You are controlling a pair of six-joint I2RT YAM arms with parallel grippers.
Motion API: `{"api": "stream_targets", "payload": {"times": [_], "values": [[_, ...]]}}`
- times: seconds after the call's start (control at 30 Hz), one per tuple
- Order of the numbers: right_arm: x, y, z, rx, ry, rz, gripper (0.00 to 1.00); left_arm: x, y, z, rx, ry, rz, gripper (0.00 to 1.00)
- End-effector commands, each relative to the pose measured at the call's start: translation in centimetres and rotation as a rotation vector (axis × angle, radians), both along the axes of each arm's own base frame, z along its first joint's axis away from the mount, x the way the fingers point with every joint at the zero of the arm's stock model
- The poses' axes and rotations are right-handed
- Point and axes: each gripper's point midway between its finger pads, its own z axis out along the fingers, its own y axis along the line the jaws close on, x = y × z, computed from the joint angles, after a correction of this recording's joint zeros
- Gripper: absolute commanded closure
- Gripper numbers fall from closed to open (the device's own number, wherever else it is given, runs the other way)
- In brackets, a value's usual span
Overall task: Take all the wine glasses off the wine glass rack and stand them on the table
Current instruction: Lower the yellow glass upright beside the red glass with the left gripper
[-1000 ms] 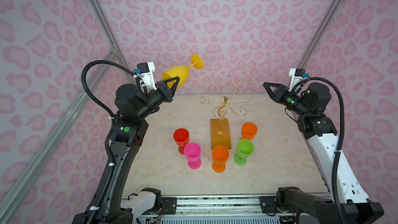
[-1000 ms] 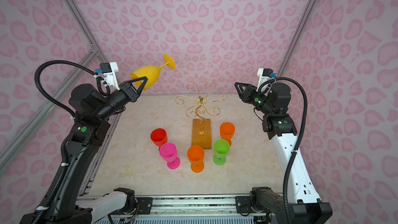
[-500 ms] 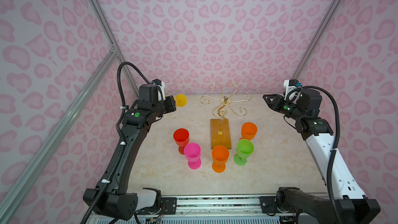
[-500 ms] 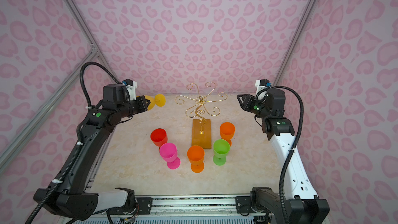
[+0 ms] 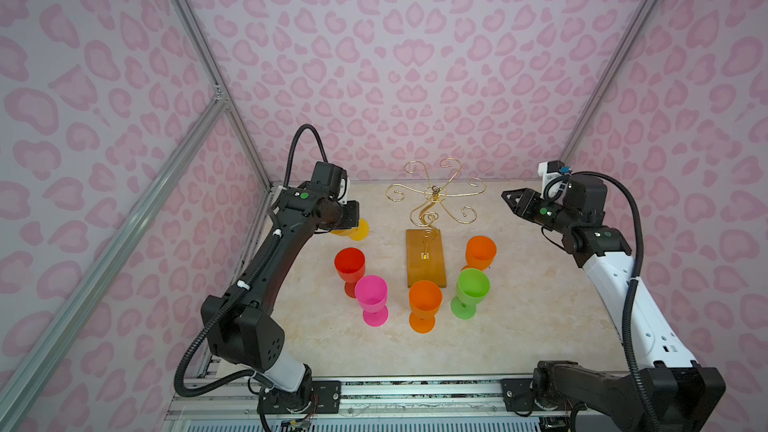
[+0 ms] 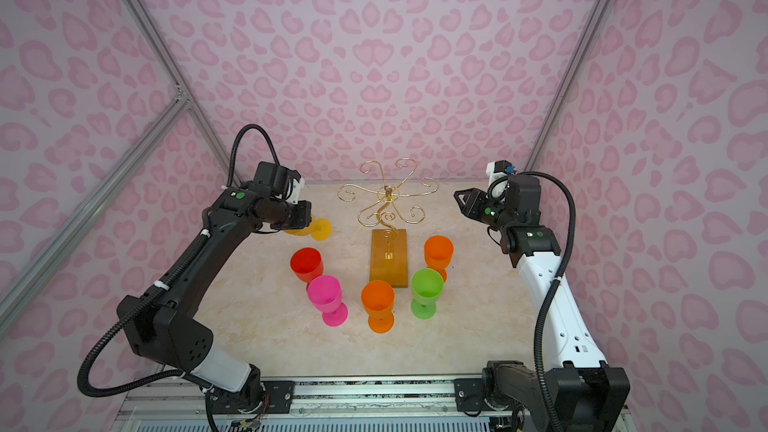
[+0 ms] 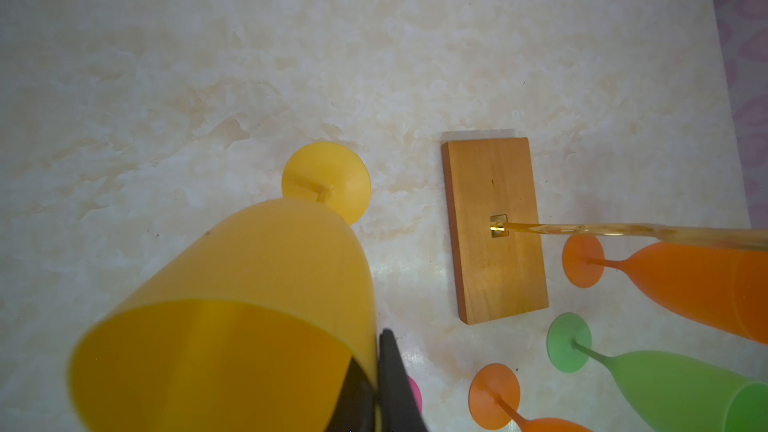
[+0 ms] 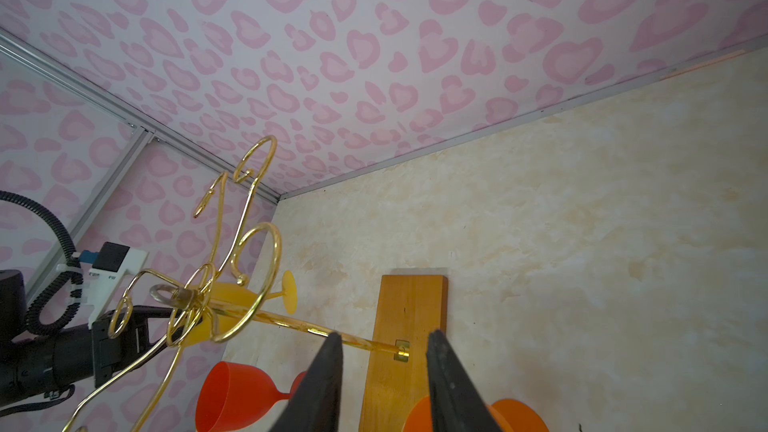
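Note:
I need to lower my left gripper next toward the bare tabletop just beyond the red glass and release the yellow wine glass's rim there, because the yellow wine glass's foot already points down.
The gold wire wine glass rack [image 5: 434,197] [image 6: 387,200] [image 8: 249,243] stands on its amber base [image 5: 424,257] [image 7: 494,226], and nothing hangs on its arms. Left of it, low over the table, is a yellow wine glass [image 5: 356,229] [image 6: 320,229] [image 7: 249,276] with its foot [image 7: 326,180] pointing down. I cannot tell whether the foot touches the table. My left gripper [image 7: 376,355] is shut on the glass's rim, one finger inside the bowl and one outside. My right gripper [image 5: 509,197] [image 6: 460,197] [image 8: 384,336] hangs open and empty to the right of the rack.
Several coloured glasses stand upright around the rack's base: red [image 5: 350,264], pink [image 5: 371,295], orange [image 5: 424,300], green [image 5: 473,288] and another orange [image 5: 481,252]. Pink patterned walls close in the marble table [image 5: 519,326] at the back and both sides.
My left arm has swung down from high up, bringing the yellow glass from a raised tilt to low beside the rack. My right gripper has dropped slightly.

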Motion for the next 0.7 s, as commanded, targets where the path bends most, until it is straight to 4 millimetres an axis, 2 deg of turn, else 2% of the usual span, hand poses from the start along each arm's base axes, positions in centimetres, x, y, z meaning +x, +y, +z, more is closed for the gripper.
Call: {"api": "stream_targets", "payload": {"times": [0.0,0.67], "values": [[0.0,0.3,-0.7,-0.005,0.012,0.021,0.65,-0.1,0.7,-1.4,0.077,0.045,-0.008,0.98],[0.5,0.4,-2.7,0.003,0.047,0.029,0.65,0.4,-0.6,-5.6,0.226,0.204,-0.084,0.98]]}}
